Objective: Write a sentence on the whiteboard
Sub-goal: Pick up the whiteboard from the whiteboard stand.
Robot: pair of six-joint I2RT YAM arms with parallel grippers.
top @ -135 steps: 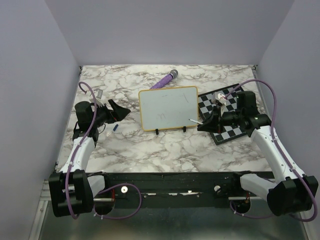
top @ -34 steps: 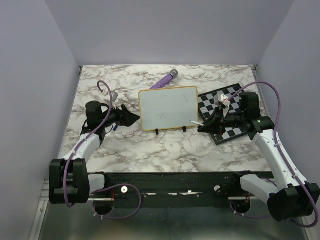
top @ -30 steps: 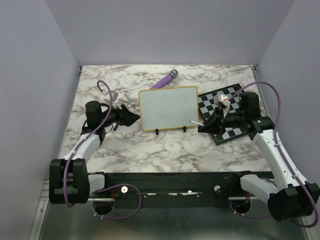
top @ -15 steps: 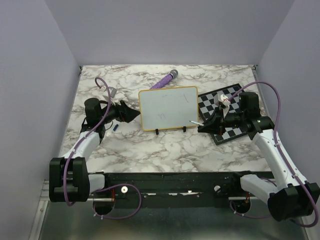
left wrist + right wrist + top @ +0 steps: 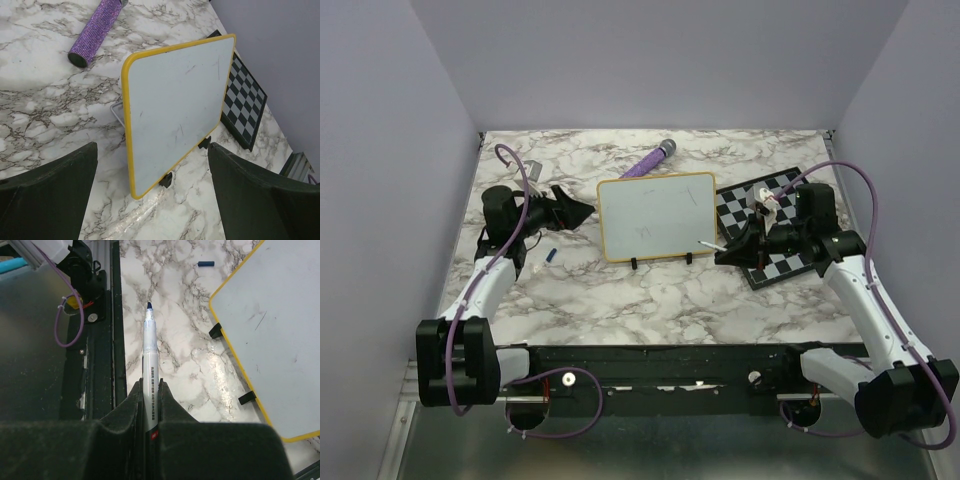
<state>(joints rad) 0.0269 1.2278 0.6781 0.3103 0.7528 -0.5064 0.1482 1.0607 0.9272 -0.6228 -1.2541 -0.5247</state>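
My left gripper needs to move its open fingers to the right in the top view next and turn onto the board's nearest upper corner (image 5: pixel 601 188) (image 5: pixel 128 62), because the corner is over there.
The whiteboard (image 5: pixel 657 215), white with a yellow frame and two black feet, stands on the marble table; it also shows in the left wrist view (image 5: pixel 175 105) and the right wrist view (image 5: pixel 280 335). It carries only faint thin strokes, with no readable blue sentence. My left gripper (image 5: pixel 578 212) is open and empty, just left of the board's left edge, and its jaws (image 5: pixel 152 150) frame the board. My right gripper (image 5: pixel 732 250) is shut on a white marker (image 5: pixel 150 355) with a blue tip, uncapped, pointing left across the front of the board.
A purple glitter cylinder (image 5: pixel 650 160) lies behind the board. A black-and-white chessboard (image 5: pixel 790 260) lies under my right arm. A small blue cap (image 5: pixel 549 256) lies on the table below my left gripper. Walls close in on three sides.
My left gripper has risen and swung toward the far side, staying open by the board's left edge. The right gripper and marker have barely moved.
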